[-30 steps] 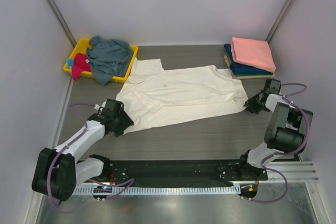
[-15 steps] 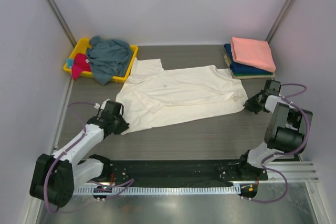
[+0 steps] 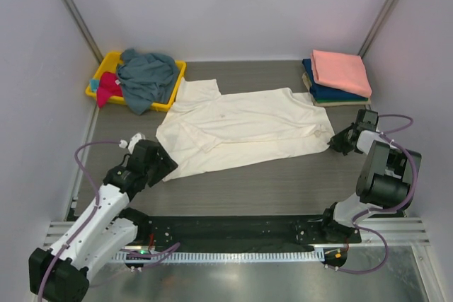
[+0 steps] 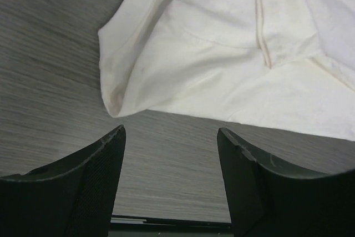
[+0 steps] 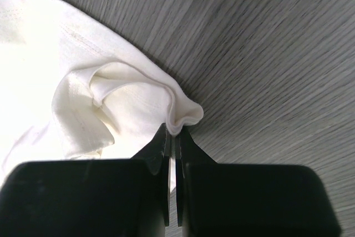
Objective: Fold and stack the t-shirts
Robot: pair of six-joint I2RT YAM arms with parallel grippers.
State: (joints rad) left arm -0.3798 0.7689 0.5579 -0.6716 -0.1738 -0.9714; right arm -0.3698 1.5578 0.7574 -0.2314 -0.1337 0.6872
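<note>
My right gripper should next draw the t-shirt's corner up, then back and down onto the bare near tabletop, and release it, as cloth beside it is bunched.
The large cream-white t-shirt (image 3: 241, 129) lies spread across the middle of the table. My left gripper (image 3: 164, 165) is open and empty just off the shirt's near-left corner; in the left wrist view (image 4: 171, 131) bare table lies between the jaws, with the shirt's corner (image 4: 233, 54) just beyond them. My right gripper (image 3: 334, 142) is shut on the shirt's right corner; in the right wrist view (image 5: 173, 131) a small fold of cream cloth (image 5: 83, 81) is pinched between its fingertips.
A yellow bin (image 3: 106, 59) at the back left holds a grey-blue tee (image 3: 147, 76) and a magenta one (image 3: 107, 87). At the back right is a folded stack, a salmon-pink tee (image 3: 341, 70) over a navy one (image 3: 333, 93). Walls stand close on both sides.
My left arm has risen a little, still close by the shirt's near-left corner. The right gripper has stayed put at the right corner.
</note>
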